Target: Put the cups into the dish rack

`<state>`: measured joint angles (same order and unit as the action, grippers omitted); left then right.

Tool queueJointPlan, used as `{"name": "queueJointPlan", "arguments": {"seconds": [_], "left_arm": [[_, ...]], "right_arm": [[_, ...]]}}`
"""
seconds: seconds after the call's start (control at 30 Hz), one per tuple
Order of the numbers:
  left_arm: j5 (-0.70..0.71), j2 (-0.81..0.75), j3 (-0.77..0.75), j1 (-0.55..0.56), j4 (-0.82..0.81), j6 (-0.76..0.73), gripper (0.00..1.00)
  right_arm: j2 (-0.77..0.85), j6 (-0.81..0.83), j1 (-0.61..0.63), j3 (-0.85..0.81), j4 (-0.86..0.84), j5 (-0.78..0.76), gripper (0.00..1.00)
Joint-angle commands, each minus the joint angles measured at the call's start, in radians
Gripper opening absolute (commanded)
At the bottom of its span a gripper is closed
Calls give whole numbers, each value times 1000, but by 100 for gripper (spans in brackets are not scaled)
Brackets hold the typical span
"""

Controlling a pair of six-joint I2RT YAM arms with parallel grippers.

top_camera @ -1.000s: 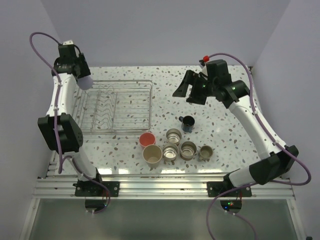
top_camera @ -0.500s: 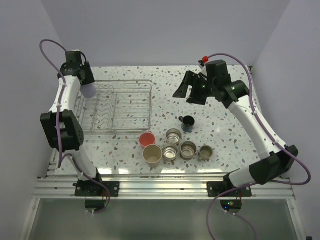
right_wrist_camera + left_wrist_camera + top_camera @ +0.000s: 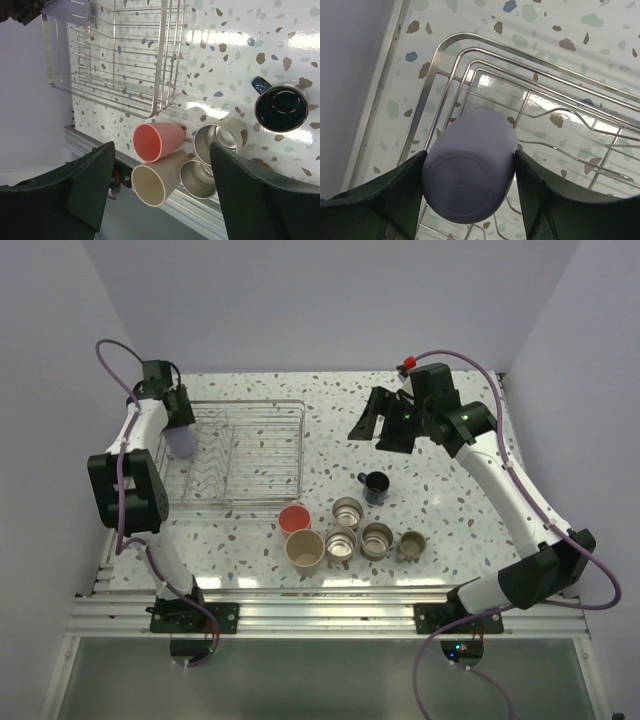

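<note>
I need to ease my left gripper slightly outward next, toward the rack's far corner, and open it to release the lavender cup (image 3: 468, 170), because bare wires at the rack's far corner (image 3: 481, 91) leave room.
My left gripper (image 3: 181, 430) is shut on a lavender cup (image 3: 181, 442), base up, over the far left corner of the dish rack (image 3: 240, 502). In the left wrist view both fingers press the sides of the lavender cup (image 3: 468, 170) above the rack's wires (image 3: 485, 45). My right gripper (image 3: 378, 430) hangs open and empty above the table, right of the rack. Below it stand a black mug (image 3: 376, 486), a pink-red cup (image 3: 294, 519), a beige cup (image 3: 305, 550), three steel cups (image 3: 347, 511) and an olive mug (image 3: 411, 545).
In the right wrist view the pink-red cup (image 3: 157, 141) and beige cup (image 3: 155, 182) touch, with steel cups (image 3: 220, 142) beside them near the table's front rail (image 3: 100, 150). The black mug (image 3: 281, 107) stands apart. Grey walls close the table's sides.
My left gripper has carried the lavender cup rightward and down toward the rack's far left corner. The right gripper has barely shifted.
</note>
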<state>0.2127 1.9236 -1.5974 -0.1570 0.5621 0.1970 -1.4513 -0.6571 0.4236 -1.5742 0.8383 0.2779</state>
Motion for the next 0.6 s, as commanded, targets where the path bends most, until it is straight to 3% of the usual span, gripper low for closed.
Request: {"name": "queueJointPlan", "arguments": {"seconds": [0.0,0.2,0.3,0.43,0.47,0.57], "left_arm": [[-10,18,5,-9,-93,-2,0],[11,35,17,-10,-152,19,1],[7,38,21,-12,-180,22,10],[4,46,13,-12,-191,28,46],[-2,48,13,-12,-194,27,59],[-27,51,7,-10,-191,24,79]], "right_arm": [[-1,22,-2,-3,21,-14,80],[-15,30,-2,-7,31,-16,79],[-14,33,-2,-1,31,-16,79],[-17,36,-3,5,27,-8,79],[-17,36,-3,8,24,-6,79],[-23,39,-2,5,24,1,79]]}}
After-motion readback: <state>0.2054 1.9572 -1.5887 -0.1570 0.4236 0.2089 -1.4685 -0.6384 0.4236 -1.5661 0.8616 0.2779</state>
